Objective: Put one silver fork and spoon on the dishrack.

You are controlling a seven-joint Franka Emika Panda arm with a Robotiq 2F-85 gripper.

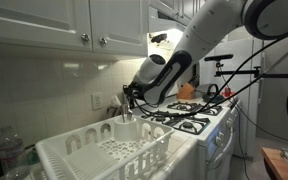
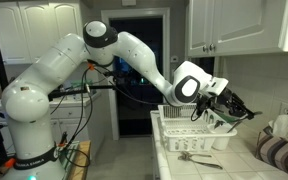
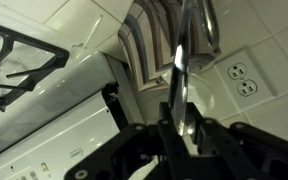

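Note:
The round utensil cup [image 1: 127, 124] stands open just below the silver utensil I am holding, so my gripper will next go down toward the cup and let go of the utensil inside it.
The white dishrack [image 1: 94, 152] stands on the counter next to the stove and shows in both exterior views [image 2: 180, 137]. Its round utensil cup [image 1: 127, 124] is at the corner nearest the wall. My gripper [image 1: 131, 101] hovers just above that corner [image 2: 231, 106]. In the wrist view the gripper [image 3: 184, 125] is shut on a silver utensil [image 3: 181, 80]; its far end looks like a spoon bowl. More silver cutlery [image 2: 199, 157] lies on the counter in front of the rack. I cannot tell fork from spoon there.
A stove with black grates [image 1: 187, 118] is beside the rack. A clear bottle [image 1: 9, 150] stands at the counter's near end. A striped tissue box stands by the wall, below a wall outlet [image 3: 242, 78]. Cabinets [image 1: 74, 25] hang overhead.

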